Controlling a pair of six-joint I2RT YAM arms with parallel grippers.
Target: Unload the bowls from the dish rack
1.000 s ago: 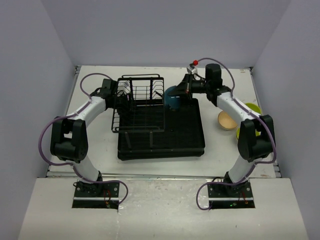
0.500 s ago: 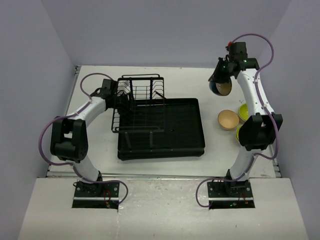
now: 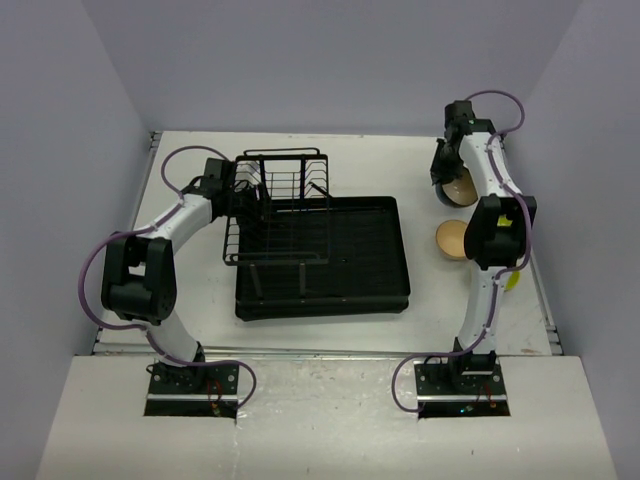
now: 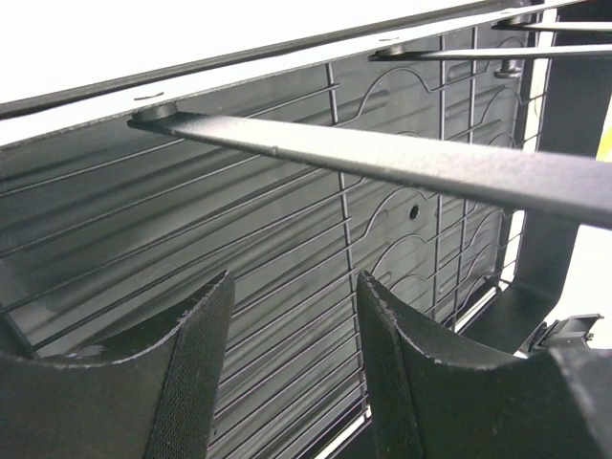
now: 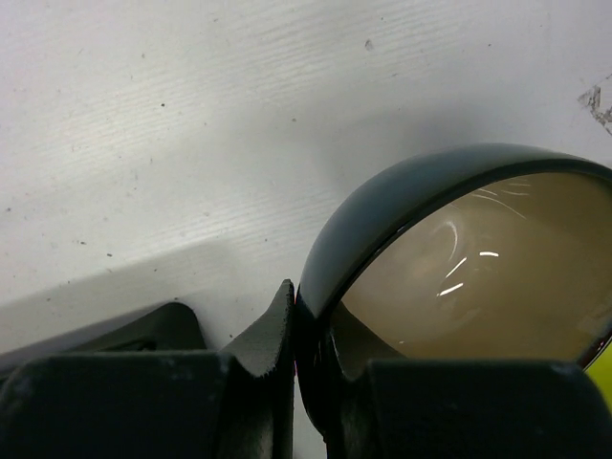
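Note:
The blue bowl point(image 3: 458, 190) still hangs tilted above the clear table beyond the tan bowl, so my right gripper needs to lower and release the blue bowl's rim there.
My right gripper point(image 3: 445, 180) is shut on the rim of the glossy blue bowl point(image 3: 458, 190) and holds it tilted, low over the table at the far right. In the right wrist view the fingers point(image 5: 273, 335) pinch the dark rim, and the bowl's point(image 5: 459, 258) shiny tan inside faces the camera. A tan bowl point(image 3: 452, 240) sits on the table just nearer. My left gripper point(image 3: 240, 195) is open and empty at the left side of the black wire dish rack point(image 3: 280, 205); its wires point(image 4: 402, 163) fill the left wrist view. No bowl shows in the rack or its tray point(image 3: 340, 270).
A sliver of lime green point(image 5: 604, 382) shows at the right edge of the right wrist view, next to the blue bowl. My right arm's own links point(image 3: 495, 235) stand over the table's right strip. Walls close in on the left, far and right sides.
My right arm has lifted the blue bowl out of the rack's tray, swung it to the far right and lowered it towards the table. The left arm has not moved.

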